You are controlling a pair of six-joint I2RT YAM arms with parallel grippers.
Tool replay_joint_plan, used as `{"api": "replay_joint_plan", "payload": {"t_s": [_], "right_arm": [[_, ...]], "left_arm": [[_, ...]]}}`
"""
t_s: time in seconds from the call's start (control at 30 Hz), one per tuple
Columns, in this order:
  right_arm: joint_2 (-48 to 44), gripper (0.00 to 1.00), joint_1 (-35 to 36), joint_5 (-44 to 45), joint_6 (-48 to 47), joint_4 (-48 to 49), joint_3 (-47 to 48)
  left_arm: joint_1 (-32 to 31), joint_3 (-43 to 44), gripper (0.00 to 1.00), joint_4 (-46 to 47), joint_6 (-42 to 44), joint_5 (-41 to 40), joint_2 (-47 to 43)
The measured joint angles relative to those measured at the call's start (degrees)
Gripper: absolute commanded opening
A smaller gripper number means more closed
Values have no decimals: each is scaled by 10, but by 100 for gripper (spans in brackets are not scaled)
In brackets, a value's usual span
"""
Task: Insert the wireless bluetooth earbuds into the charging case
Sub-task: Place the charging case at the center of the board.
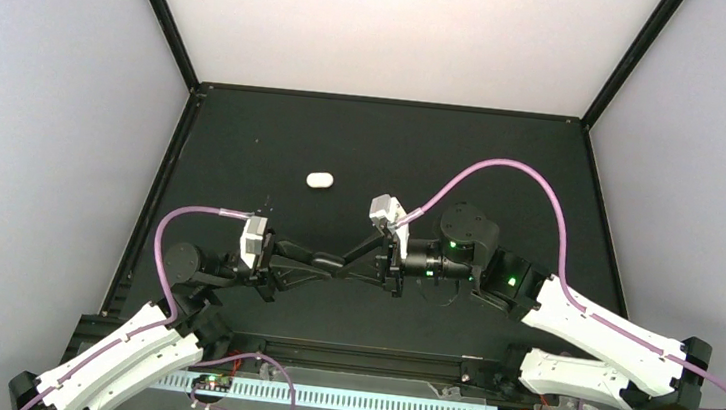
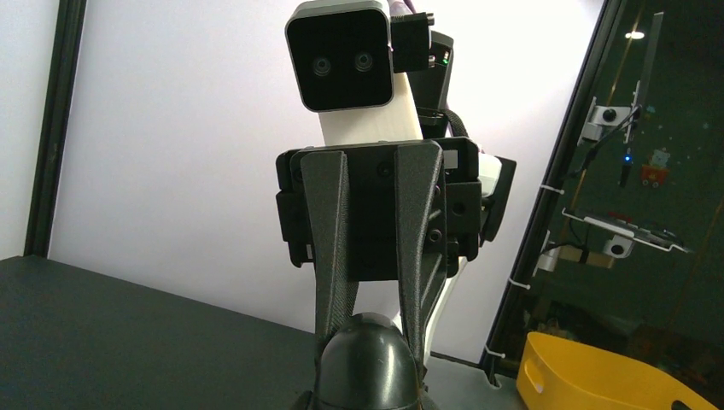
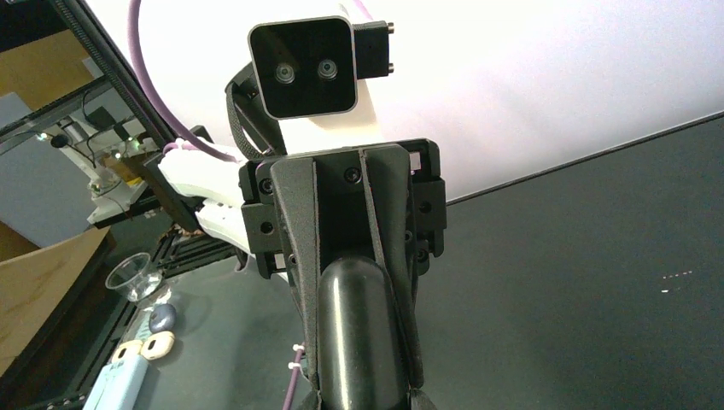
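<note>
I should next move the black case in my left gripper outward and down to the bare mat beside the white case, so that I can release it there.
A black pill-shaped charging case hangs above the table's middle, held from both ends. My left gripper is shut on one end. My right gripper is shut on the other end. In the left wrist view the right gripper's fingers clamp the case's far end. In the right wrist view the case lies lengthwise between the left gripper's fingers. The case looks closed. A white case lies on the black mat further back. No earbuds show in any view.
A yellow bin stands off the table to the right. A clear plastic cup, a dark blue oval and cream ovals lie beyond the front rail. Black frame posts edge the mat.
</note>
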Motion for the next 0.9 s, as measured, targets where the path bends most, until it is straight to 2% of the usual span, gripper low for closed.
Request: {"api": "replay_joint_plan", "payload": {"t_s": [0.07, 0.1, 0.13, 0.2, 0.27, 0.43, 0.57, 0.7, 0.8, 0.9], "right_arm": [[0, 12, 1, 3, -2, 0, 0], [0, 16, 1, 5, -3, 0, 0], [0, 23, 1, 5, -3, 0, 0], [0, 45, 2, 6, -3, 0, 0], [0, 57, 2, 11, -3, -1, 0], [-27, 70, 6, 66, -4, -18, -1], [-94, 76, 7, 161, -19, -56, -1], [-170, 76, 7, 276, -26, -91, -3], [-200, 76, 7, 354, -5, -114, -20], [-200, 75, 7, 393, 29, -143, -54]], "left_arm": [[0, 0, 3, 0, 0, 0, 0], [0, 0, 2, 0, 0, 0, 0], [0, 0, 2, 0, 0, 0, 0], [0, 0, 2, 0, 0, -1, 0], [0, 0, 2, -2, 1, -6, 1], [0, 0, 2, -32, 15, -64, 4], [0, 23, 2, -113, 22, -186, 26], [14, 98, 2, -209, 20, -279, 124], [59, 131, 2, -245, -4, -300, 206], [141, 111, 1, -249, -49, -277, 274]]}}
